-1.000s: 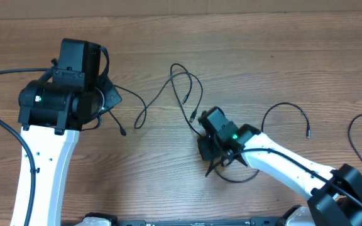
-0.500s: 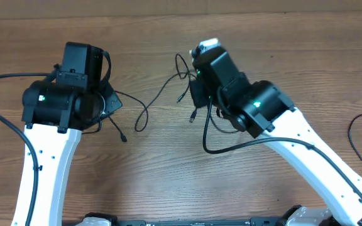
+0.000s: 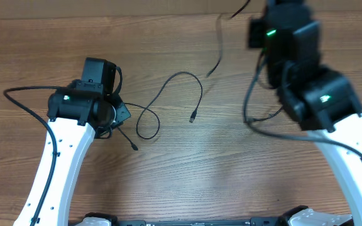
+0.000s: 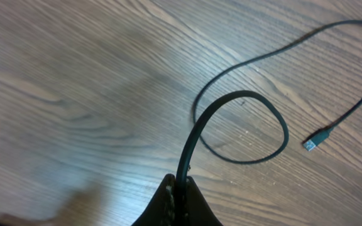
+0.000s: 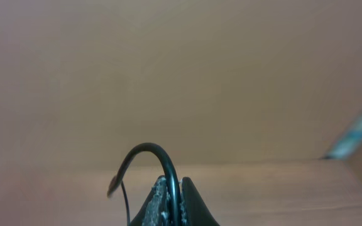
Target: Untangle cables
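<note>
My right gripper will move down toward the far table corner (image 3: 356, 36), which is below and to the right in the overhead view, and let go of its cable clear of the first.
A thin black cable (image 3: 180, 75) lies on the wooden table, curving from my left gripper (image 3: 120, 115) round a loop to a small plug (image 3: 192, 117). The left wrist view shows this gripper (image 4: 182, 186) shut on that cable (image 4: 231, 97), with its silvery plug (image 4: 316, 139) at the right. A short tail (image 3: 132, 145) ends just below the gripper. My right gripper (image 5: 174, 186) is raised high at the far edge and shut on a second black cable (image 5: 144, 149). That cable hangs free in the overhead view (image 3: 219, 44), apart from the first one.
The right arm (image 3: 313, 88) fills the upper right, with its own thicker black wiring (image 3: 251, 107) drooping beside it. The left arm (image 3: 61, 144) stretches from the front edge, with its wiring (image 3: 17, 91) to the left. The table's far edge (image 3: 137, 16) runs along the top.
My right arm has lifted and swung from the table's middle to the far right with one cable, drawing it away from the other. My left gripper has shifted slightly right, still holding its cable.
</note>
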Controlling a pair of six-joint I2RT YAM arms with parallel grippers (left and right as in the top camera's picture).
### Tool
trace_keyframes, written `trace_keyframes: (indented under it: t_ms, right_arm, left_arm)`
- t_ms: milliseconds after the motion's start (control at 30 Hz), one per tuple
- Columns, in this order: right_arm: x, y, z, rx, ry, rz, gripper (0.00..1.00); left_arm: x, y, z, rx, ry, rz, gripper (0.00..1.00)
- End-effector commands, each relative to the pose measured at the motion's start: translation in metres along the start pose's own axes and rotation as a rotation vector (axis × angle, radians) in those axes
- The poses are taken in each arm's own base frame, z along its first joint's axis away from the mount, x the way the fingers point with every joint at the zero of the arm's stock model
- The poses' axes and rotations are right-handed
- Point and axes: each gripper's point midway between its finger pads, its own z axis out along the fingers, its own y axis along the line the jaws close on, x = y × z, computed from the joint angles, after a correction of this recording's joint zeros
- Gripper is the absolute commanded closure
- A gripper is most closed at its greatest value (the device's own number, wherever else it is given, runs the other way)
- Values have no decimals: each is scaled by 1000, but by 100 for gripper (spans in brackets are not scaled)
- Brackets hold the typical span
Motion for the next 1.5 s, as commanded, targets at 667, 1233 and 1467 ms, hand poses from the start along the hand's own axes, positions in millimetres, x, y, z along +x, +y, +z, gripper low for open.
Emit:
trace_keyframes:
  t_ms: [667,1233,1467]
  right_arm:
    - [-80,-249,115,526,-447,-148,96]
    - [234,-245,281,210,308,265,96]
    - [321,-223,284,129,549,299,96]
  left_arm:
    - [42,16,74,-11,100,-187,96]
    - [32,6,76,32,63,-255,92]
    - [33,7,76,29,66,-254,92]
